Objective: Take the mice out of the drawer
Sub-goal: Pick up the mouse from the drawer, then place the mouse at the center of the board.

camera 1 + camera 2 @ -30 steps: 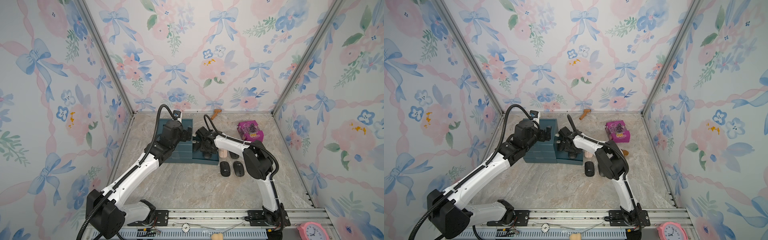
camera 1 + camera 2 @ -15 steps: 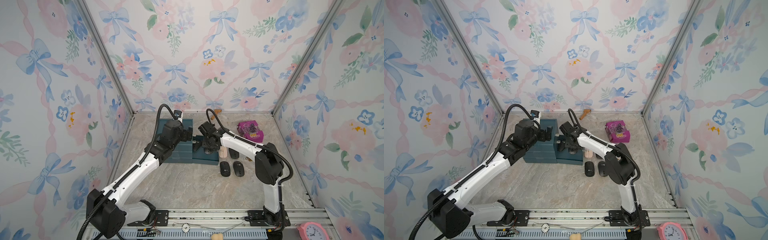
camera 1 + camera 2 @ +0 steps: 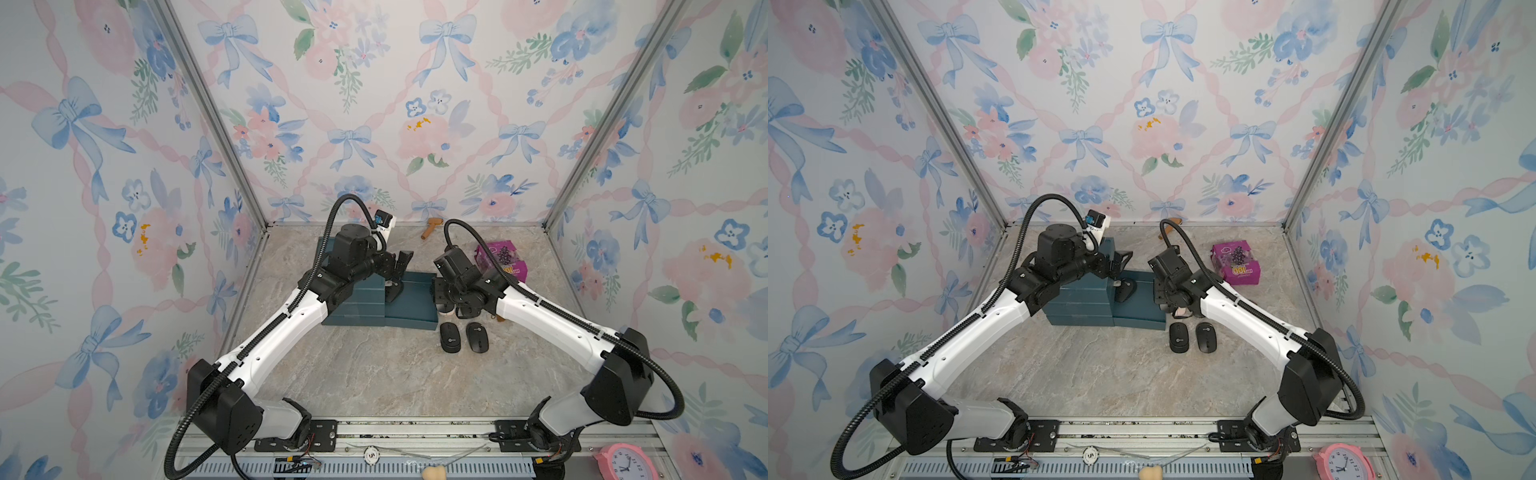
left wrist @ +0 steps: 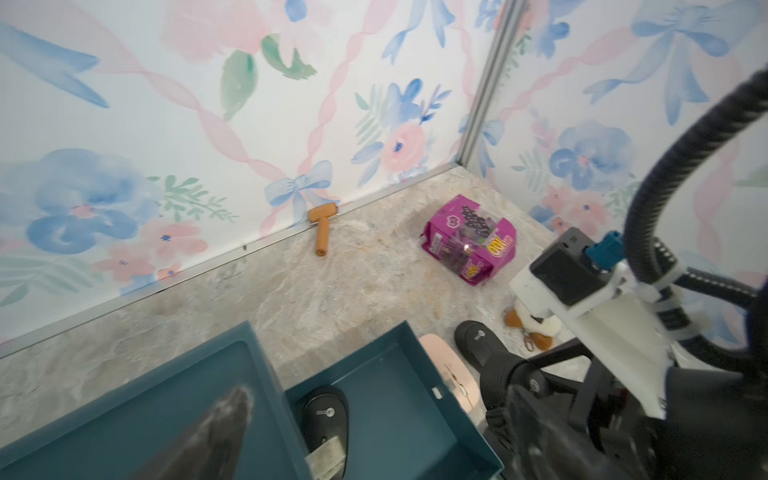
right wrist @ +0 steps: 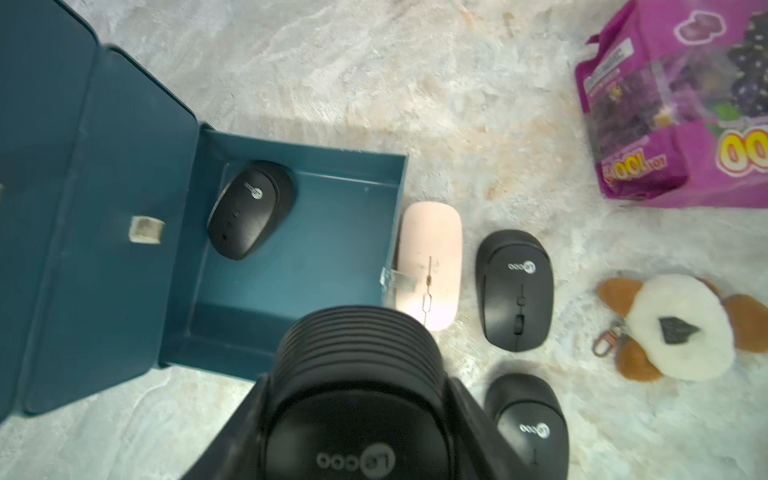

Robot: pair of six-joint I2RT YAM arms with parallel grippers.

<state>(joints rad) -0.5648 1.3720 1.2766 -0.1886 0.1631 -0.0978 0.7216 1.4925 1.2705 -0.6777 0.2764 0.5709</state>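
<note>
Next, my right gripper draws back past the black mice and down to release the mouse on the clear tabletop below, nearer my base.
My right gripper (image 5: 357,415) is shut on a black mouse (image 5: 357,365) and holds it above the table at the front corner of the open teal drawer (image 5: 316,249). One black mouse (image 5: 251,210) lies inside the drawer, at its back. On the table beside the drawer lie a pale pink mouse (image 5: 428,266) and two black mice (image 3: 450,337) (image 3: 477,337), with another black mouse (image 5: 515,289) next to the pink one. My left gripper (image 3: 398,266) hovers open over the cabinet (image 3: 357,299), above the back of the drawer, holding nothing.
A brown-and-white plush keychain (image 5: 681,328) lies right of the mice. A purple snack bag (image 3: 503,259) sits at the back right, and a small wooden roller (image 3: 430,227) lies against the back wall. A pink clock (image 3: 619,463) stands at the front right, off the table.
My right gripper has come out of the drawer and moved right, carrying a black mouse. The left arm has moved right and risen a little.
</note>
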